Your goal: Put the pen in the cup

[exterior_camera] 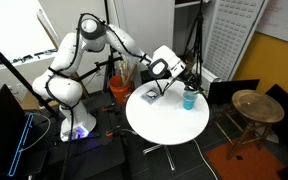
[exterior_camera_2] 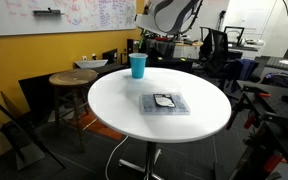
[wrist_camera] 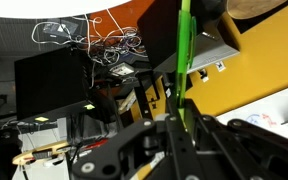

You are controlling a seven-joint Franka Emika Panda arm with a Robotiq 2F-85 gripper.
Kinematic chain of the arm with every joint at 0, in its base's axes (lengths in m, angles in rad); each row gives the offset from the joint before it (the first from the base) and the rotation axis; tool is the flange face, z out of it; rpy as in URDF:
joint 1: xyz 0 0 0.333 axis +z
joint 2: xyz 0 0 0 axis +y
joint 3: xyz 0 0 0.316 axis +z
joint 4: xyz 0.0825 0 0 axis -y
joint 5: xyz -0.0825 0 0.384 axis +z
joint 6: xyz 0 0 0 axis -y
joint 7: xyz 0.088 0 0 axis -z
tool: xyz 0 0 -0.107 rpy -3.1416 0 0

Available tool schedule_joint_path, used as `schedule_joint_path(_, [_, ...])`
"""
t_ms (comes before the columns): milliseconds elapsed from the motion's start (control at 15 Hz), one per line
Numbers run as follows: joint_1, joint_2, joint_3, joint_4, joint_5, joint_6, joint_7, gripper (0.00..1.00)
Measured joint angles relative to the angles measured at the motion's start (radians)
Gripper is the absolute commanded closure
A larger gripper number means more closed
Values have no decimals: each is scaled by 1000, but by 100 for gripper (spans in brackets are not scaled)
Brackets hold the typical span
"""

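Note:
The green pen hangs higher and a little aside, so my gripper will move across toward the blue cup and release it over the cup's open top.
A green pen is held at a tilt between the fingers of my gripper, which is shut on it. A blue cup stands upright near the edge of the round white table; it also shows in an exterior view at the table's far side. My gripper hangs in the air above the table, a little to the side of the cup and higher than it. In an exterior view my gripper is at the top edge, above and behind the table. The pen shows small and green in both exterior views.
A flat grey object lies near the table's middle, also visible in an exterior view. A round wooden stool stands beside the table. An orange bucket and dark monitors and office chairs stand around it.

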Motion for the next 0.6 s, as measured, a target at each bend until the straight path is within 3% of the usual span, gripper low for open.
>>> schedule_joint_path(600, [29,22,3,13,-81,-51,0,97])
